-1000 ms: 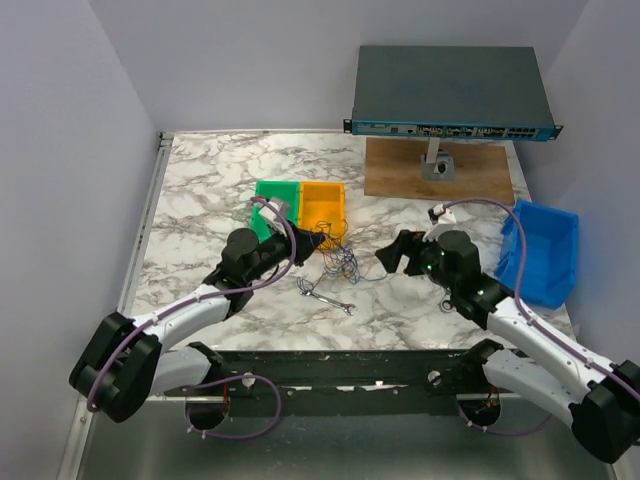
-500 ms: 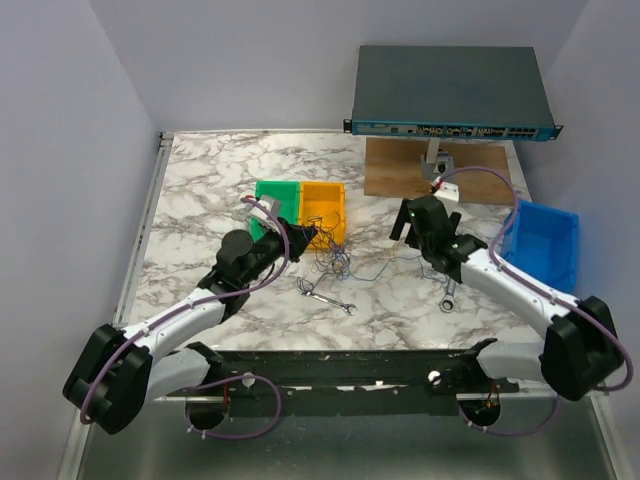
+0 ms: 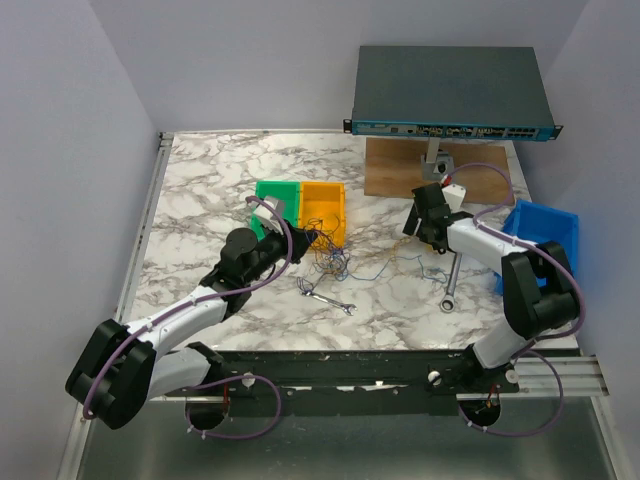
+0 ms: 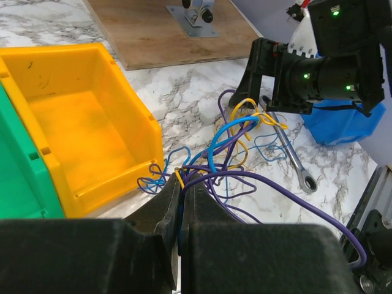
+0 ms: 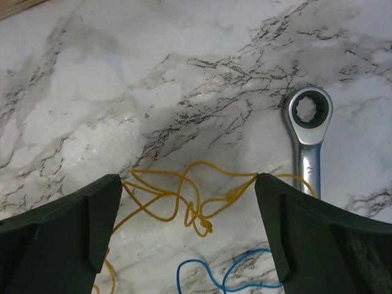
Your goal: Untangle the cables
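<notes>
The left gripper lowers a little next and then releases the wires (image 3: 332, 262), since they still hang from its closed fingers above the table.
The cables (image 3: 337, 262) are a loose tangle of thin purple, blue and yellow wires hanging from my left gripper above the marble table, just in front of the orange bin (image 3: 324, 207), with some yellow and blue strands trailing on the table. My left gripper (image 3: 300, 241) is shut on several strands at the bunch's left end; in the left wrist view its jaws (image 4: 180, 184) pinch purple, blue and yellow wires (image 4: 228, 142). My right gripper (image 3: 428, 232) is open over the bunch's right end. In the right wrist view a knotted yellow wire (image 5: 191, 197) lies between its spread fingers (image 5: 104, 208), with a blue loop (image 5: 228, 277) nearer.
A green bin (image 3: 274, 200) adjoins the orange one. A small wrench (image 3: 326, 297) lies in front of the wires. A long ratchet wrench (image 3: 451, 283) lies by the right gripper, its ring end (image 5: 309, 116) beside the right finger. Blue bin (image 3: 545, 245) at right; wooden board (image 3: 440, 170) and network switch (image 3: 450, 90) behind.
My right arm has come down, slightly back and to the right, and its open gripper now sits over the yellow wire near the wooden board. The left gripper has hardly moved.
</notes>
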Controlling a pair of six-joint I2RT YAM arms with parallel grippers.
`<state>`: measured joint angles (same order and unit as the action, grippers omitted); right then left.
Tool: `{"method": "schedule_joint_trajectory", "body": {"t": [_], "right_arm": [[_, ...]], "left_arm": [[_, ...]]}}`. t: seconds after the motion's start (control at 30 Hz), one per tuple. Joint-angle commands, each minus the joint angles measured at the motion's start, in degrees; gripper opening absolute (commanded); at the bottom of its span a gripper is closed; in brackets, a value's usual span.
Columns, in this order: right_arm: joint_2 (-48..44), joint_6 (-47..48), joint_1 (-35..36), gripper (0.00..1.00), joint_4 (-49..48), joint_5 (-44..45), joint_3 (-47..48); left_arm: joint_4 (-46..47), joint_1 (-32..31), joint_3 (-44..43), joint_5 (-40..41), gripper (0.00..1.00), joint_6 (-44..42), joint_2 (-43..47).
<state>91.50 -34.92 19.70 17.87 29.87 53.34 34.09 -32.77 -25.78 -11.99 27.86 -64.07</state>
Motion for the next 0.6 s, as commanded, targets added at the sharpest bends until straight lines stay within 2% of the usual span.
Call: {"method": "schedule_joint_trajectory", "body": {"t": [0.0,0.03,0.1,0.2,0.23,0.27,0.4,0.57], "right_arm": [[4.4,0.4,-0.8,0.97,-2.4,-5.7,0.2],[5.2,0.3,-0.9,0.91,-3.0,-6.6,0.1],[5.4,0.0,-0.8,0.72,-3.8,-8.7,0.0],[2.5,-0.1,-0.8,0.28,-3.6,-10.7,-0.3],[0.9,-0.3,-0.8,0.10,-2.9,-10.6,0.0],[-1.1,-0.3,-0.9,0.02,-1.8,-10.3,0.6],[-9.7,-1.0,-1.6,0.01,4.0,-6.2,4.5],[-20.2,-2.0,-2.5,0.01,10.7,3.4,11.9]], "left_arm": [[-0.5,-0.3,-1.9,-0.1,0.00,-0.2,-0.4],[-0.8,-0.3,-1.9,0.0,0.00,-0.2,-0.4],[-1.1,-0.3,-2.0,0.3,0.00,-0.3,-0.3],[-1.6,-0.4,-2.3,0.5,0.00,-0.4,-0.3],[-1.7,-0.3,-2.3,0.4,0.00,-0.4,-0.3],[-1.7,-0.3,-2.3,0.4,0.00,-0.4,-0.4],[-1.9,-0.3,-2.5,0.6,0.00,-0.4,-0.7],[-4.5,-0.3,-2.4,4.8,0.00,-0.3,0.5]]}}
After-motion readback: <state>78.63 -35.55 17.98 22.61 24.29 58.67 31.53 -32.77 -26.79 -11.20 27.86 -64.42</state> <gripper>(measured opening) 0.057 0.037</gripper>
